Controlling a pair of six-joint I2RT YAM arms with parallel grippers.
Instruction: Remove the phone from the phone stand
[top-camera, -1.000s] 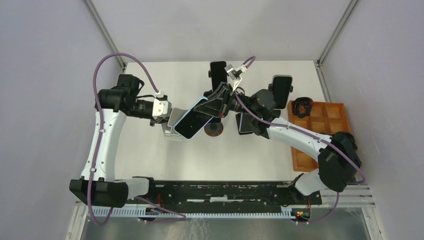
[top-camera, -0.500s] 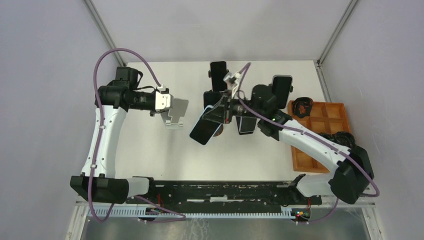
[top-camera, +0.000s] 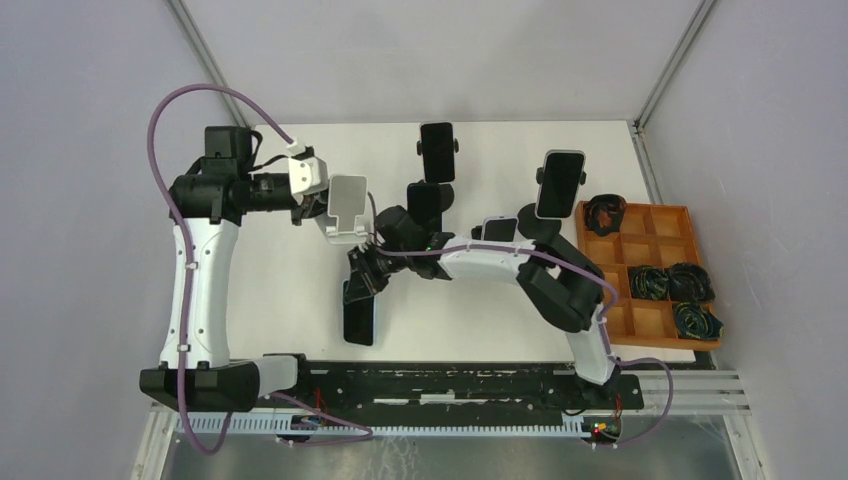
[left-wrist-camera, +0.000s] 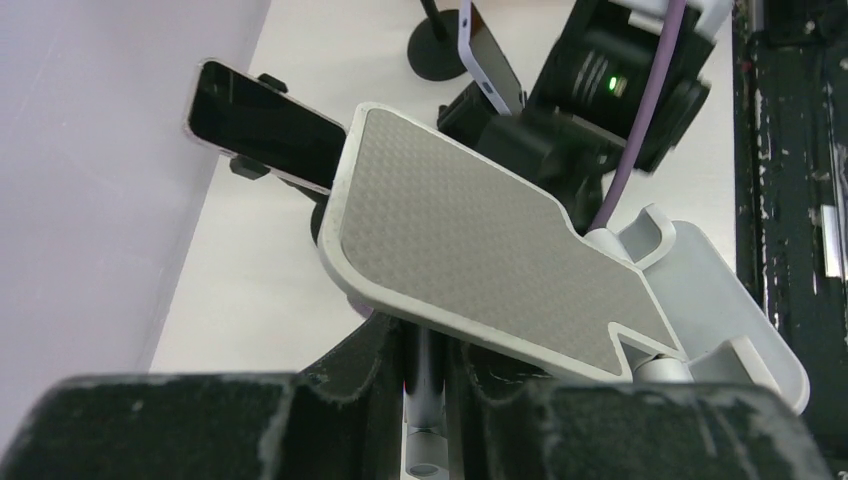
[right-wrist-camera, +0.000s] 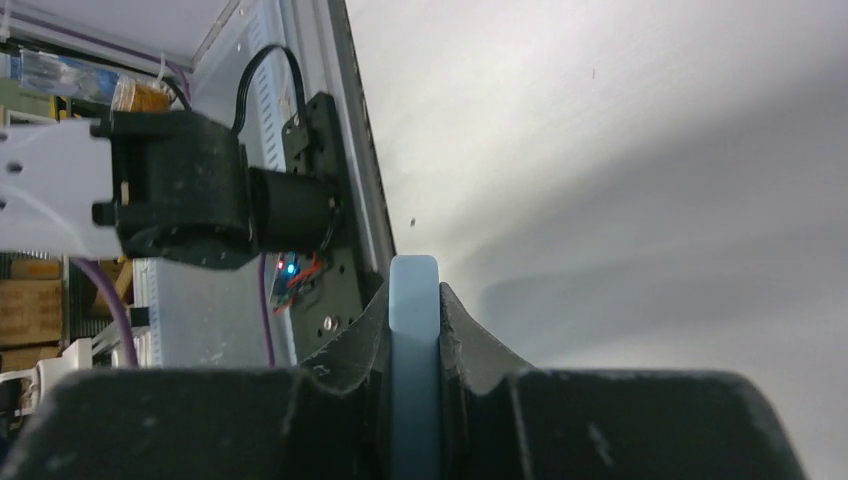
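Observation:
The bare tabletop by the black bar is below my right gripper and clear of other things. My right gripper should go down and release the phone there.
The phone, black-screened in a light blue case, is off the stand, low over the table's front left. My right gripper is shut on its upper end. In the right wrist view the phone's blue edge sits clamped between the fingers of my right gripper. I cannot tell whether the phone touches the table. The silver phone stand is empty and tilted, held up at the back left by my left gripper. In the left wrist view my left gripper is shut on the post under the stand's grey plate.
Other phones stand on holders at the back middle, the centre and the right; another is partly behind the right arm. An orange compartment tray with dark bundles lies at the right edge. The black rail runs along the front.
My right gripper carried the phone away from the stand, forward and down to the table's front. My left gripper pulled the empty stand back and to the left.

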